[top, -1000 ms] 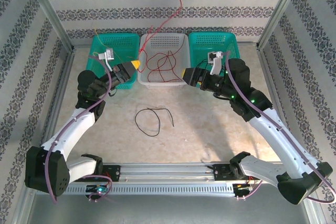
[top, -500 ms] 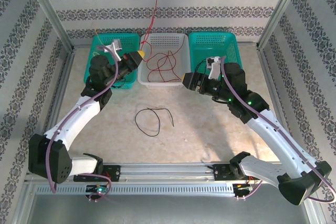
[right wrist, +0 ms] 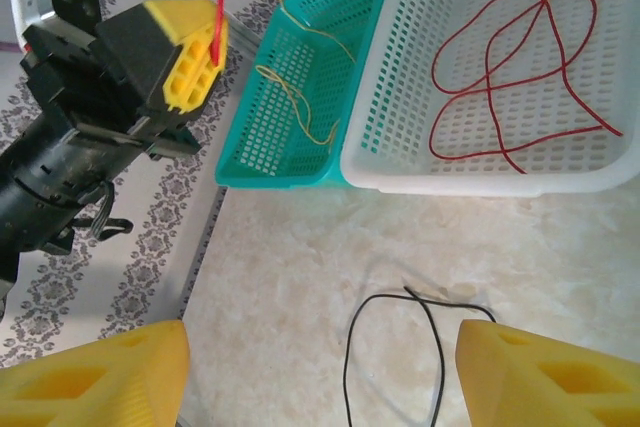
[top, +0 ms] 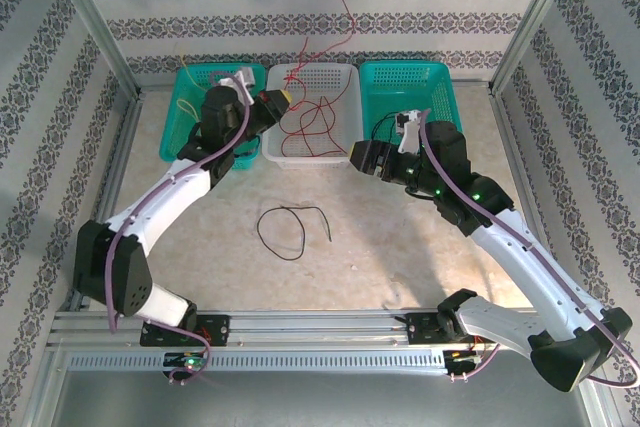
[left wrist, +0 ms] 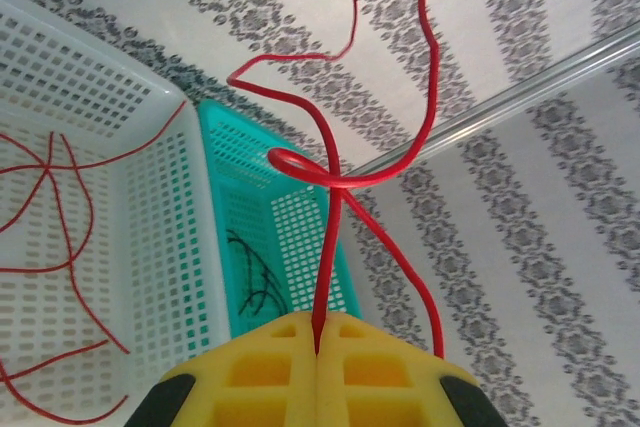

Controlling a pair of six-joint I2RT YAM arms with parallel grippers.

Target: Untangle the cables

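Note:
Next, my left gripper lowers over the white basket (top: 310,155) (left wrist: 50,222) and releases the red cable, because more red cables lie inside it.
My left gripper (top: 283,97) is shut on a red cable (top: 335,9) above the left rim of the white basket (top: 310,155). In the left wrist view the red cable (left wrist: 335,177) rises from between the closed yellow pads (left wrist: 280,372) and loops in the air. More red cables (top: 312,122) lie inside the white basket. A black cable (top: 290,227) lies looped on the table. My right gripper (top: 355,157) stands open just in front of the white basket, and its wrist view looks down on the black cable (right wrist: 400,347) between its spread fingers.
A teal basket (top: 185,117) at the back left holds a thin yellow cable (right wrist: 300,87). A second teal basket (top: 430,77) at the back right holds a black cable (left wrist: 250,277). Patterned walls and metal posts enclose the table.
My left gripper has swung right from the left teal basket to the white basket's left rim, carrying the red cable. The right arm has drawn back slightly.

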